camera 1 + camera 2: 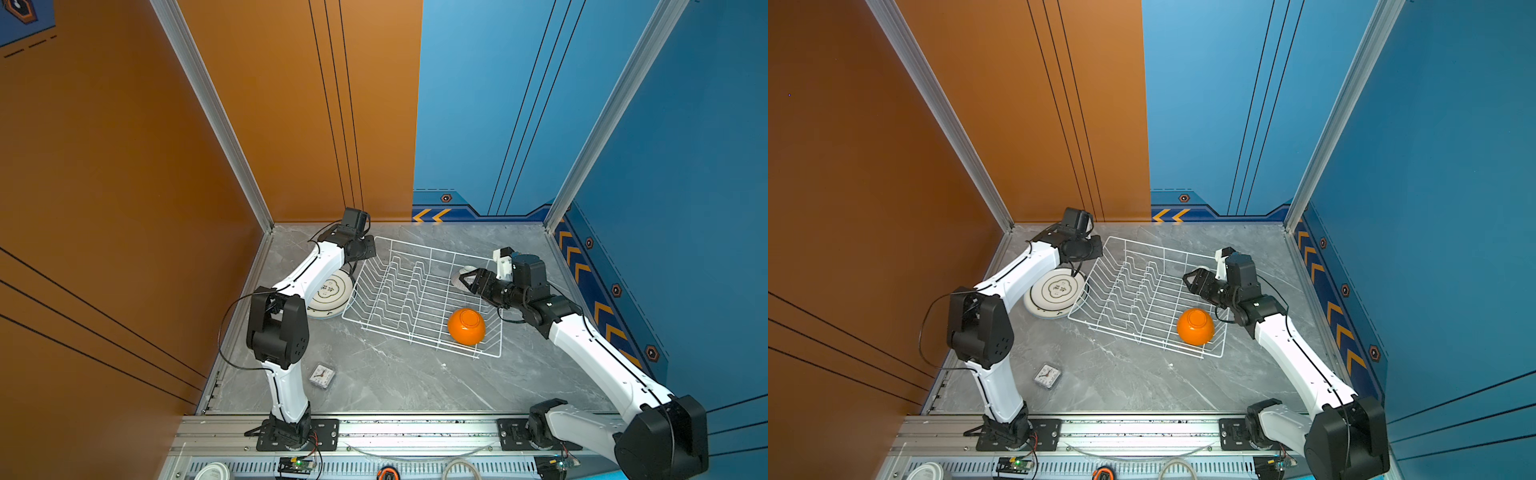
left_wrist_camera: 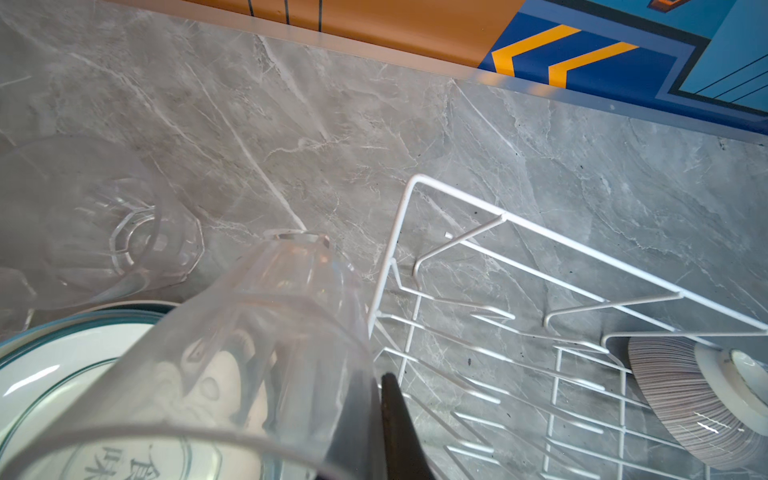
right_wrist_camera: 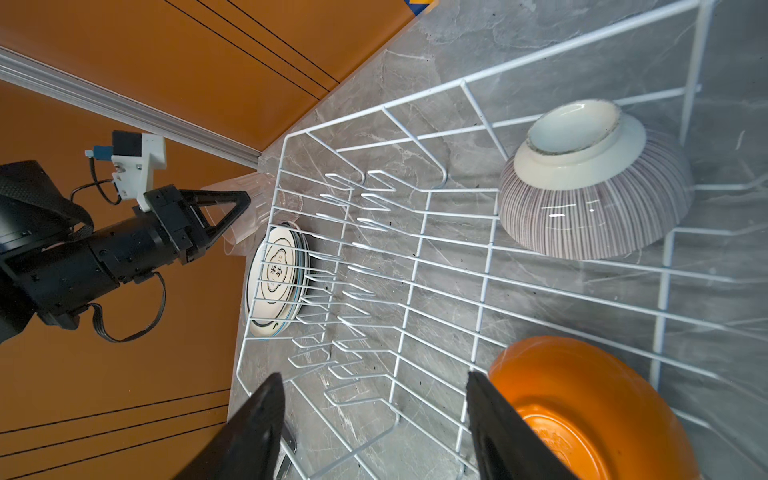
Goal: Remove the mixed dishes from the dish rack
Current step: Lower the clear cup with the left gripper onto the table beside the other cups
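My left gripper is higher than the second tumbler and to the right of it. Next it will go down past the plates' far edge to the bare marble point(image 2: 242, 233) beside that tumbler and let go of the clear tumbler's side.
The white wire dish rack point(image 1: 399, 286) point(image 1: 1133, 291) lies mid-table. An orange bowl point(image 1: 466, 326) point(image 3: 582, 415) sits upside down in its near right corner. A small ribbed bowl point(image 3: 594, 195) point(image 2: 685, 399) is upside down in the far right corner. My right gripper point(image 1: 467, 280) point(image 3: 374, 415) hangs open over the rack beside the ribbed bowl, holding nothing. My left gripper point(image 1: 365, 249) point(image 2: 374, 415) is shut on the wall of a clear tumbler point(image 2: 257, 332) point(image 3: 249, 208), held just outside the rack's far left corner, above the stacked plates point(image 1: 332, 295) point(image 3: 274, 278). A second tumbler point(image 2: 124, 237) rests on the table beyond the plates.
A small square clock point(image 1: 322, 375) point(image 1: 1047, 375) lies on the grey marble table near the left arm's base. Walls close in the table at the back and on both sides.
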{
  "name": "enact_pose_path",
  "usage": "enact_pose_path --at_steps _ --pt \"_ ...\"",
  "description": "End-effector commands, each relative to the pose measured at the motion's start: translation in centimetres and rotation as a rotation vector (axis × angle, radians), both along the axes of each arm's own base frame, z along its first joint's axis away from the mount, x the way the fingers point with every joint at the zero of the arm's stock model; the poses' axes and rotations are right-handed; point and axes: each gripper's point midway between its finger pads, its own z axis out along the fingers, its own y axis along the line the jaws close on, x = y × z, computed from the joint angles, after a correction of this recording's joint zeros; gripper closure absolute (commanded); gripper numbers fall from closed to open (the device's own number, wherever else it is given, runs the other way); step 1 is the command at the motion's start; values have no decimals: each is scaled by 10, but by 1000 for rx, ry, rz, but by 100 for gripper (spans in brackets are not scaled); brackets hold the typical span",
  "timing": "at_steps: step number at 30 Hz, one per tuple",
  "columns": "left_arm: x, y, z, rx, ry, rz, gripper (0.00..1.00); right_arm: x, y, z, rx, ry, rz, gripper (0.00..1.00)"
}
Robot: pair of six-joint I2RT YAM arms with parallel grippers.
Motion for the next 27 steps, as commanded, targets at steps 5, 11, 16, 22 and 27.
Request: enact_pose_path --at_steps 5,11,16,22,27 --pt "12 3 -15 59 95 -44 100 -14 -25 -14 -162 25 -29 30" --pt "22 13 -38 123 165 -34 100 -22 -41 -28 -267 53 -53 30" --pt "27 19 -48 138 183 -26 100 -27 -43 -34 -280 67 -49 30" --pt "32 25 -59 151 219 -30 99 -28 -43 -38 -282 79 -42 30" --pt "35 27 -64 134 230 -29 86 -27 -42 -38 -278 80 -40 30"
